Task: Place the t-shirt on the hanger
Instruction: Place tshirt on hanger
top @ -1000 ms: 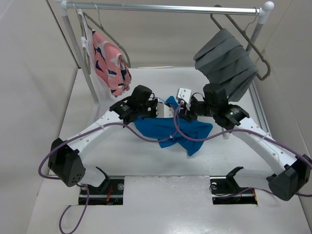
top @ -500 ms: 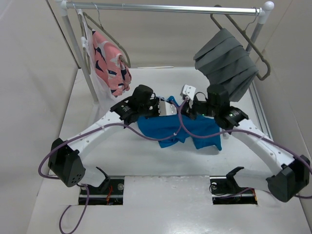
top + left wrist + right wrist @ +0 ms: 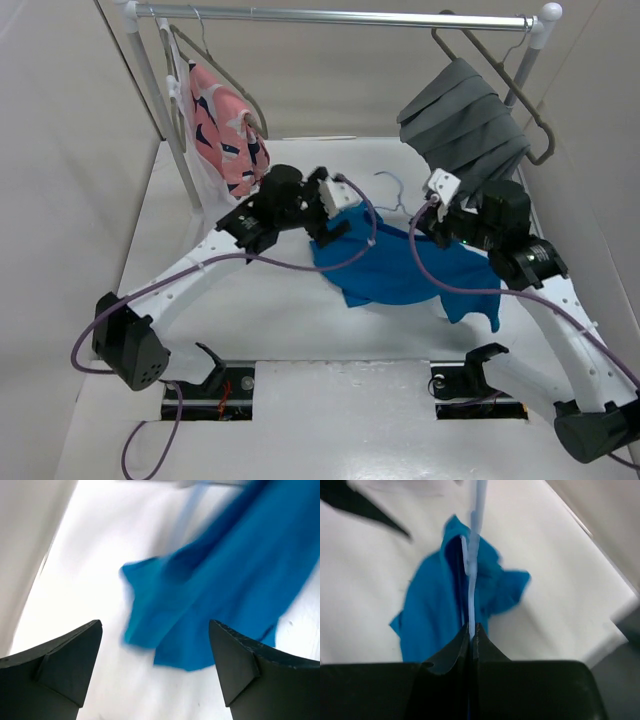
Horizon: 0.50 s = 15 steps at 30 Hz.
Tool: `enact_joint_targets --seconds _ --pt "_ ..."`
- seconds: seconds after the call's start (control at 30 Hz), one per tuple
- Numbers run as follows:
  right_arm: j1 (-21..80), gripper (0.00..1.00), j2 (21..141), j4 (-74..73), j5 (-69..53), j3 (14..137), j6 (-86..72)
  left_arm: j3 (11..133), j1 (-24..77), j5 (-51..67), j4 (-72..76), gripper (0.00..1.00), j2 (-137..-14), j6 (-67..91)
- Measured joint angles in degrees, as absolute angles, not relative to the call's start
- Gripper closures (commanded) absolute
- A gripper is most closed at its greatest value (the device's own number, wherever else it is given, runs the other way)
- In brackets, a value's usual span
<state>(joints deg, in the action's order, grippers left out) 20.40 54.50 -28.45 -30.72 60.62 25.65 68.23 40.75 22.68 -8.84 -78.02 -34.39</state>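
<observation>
I should next use my right gripper to lift the t-shirt [image 3: 400, 270] draped on the hanger up and outward onto the silver bar [image 3: 460, 19], which is above and outward of the gripper. Then I should release the t-shirt.
The bright blue t-shirt [image 3: 400, 270] is draped over the thin light-blue wire hanger [image 3: 395, 190], whose hook sticks out past the cloth toward the back. In the right wrist view the hanger wire [image 3: 471, 580] runs straight up from the jaws, with the t-shirt [image 3: 432, 615] hanging around it. My right gripper [image 3: 424, 222] [image 3: 471, 627] is shut on that wire. My left gripper [image 3: 338, 205] [image 3: 155, 665] stands open just left of the t-shirt [image 3: 230, 580], with nothing between its fingers [image 3: 65, 665].
A silver rail [image 3: 340, 16] spans the back. A pink patterned garment [image 3: 228, 135] hangs on a grey hanger at the left. A pleated grey cloth [image 3: 462, 125] hangs on another at the right. The rack's left post [image 3: 165, 110] stands close to the left arm.
My left gripper has opened, let go of the t-shirt and drawn back. My right gripper has shut on the hanger and carried it and the t-shirt to the right.
</observation>
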Motion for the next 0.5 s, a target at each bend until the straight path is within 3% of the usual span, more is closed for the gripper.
enact_joint_targets --seconds 0.07,0.2,0.5 --pt "17.80 1.00 52.69 -31.75 -28.60 62.15 25.39 68.16 36.58 20.08 -8.60 0.14 -76.16 -27.20" --pt "17.26 1.00 51.07 -35.16 -26.22 69.76 24.75 66.50 30.46 14.92 -6.81 0.00 -72.40 -13.91" --pt "17.32 1.00 51.83 -35.70 -24.82 80.16 21.91 59.13 30.87 19.07 -2.26 0.00 -67.33 -6.15"
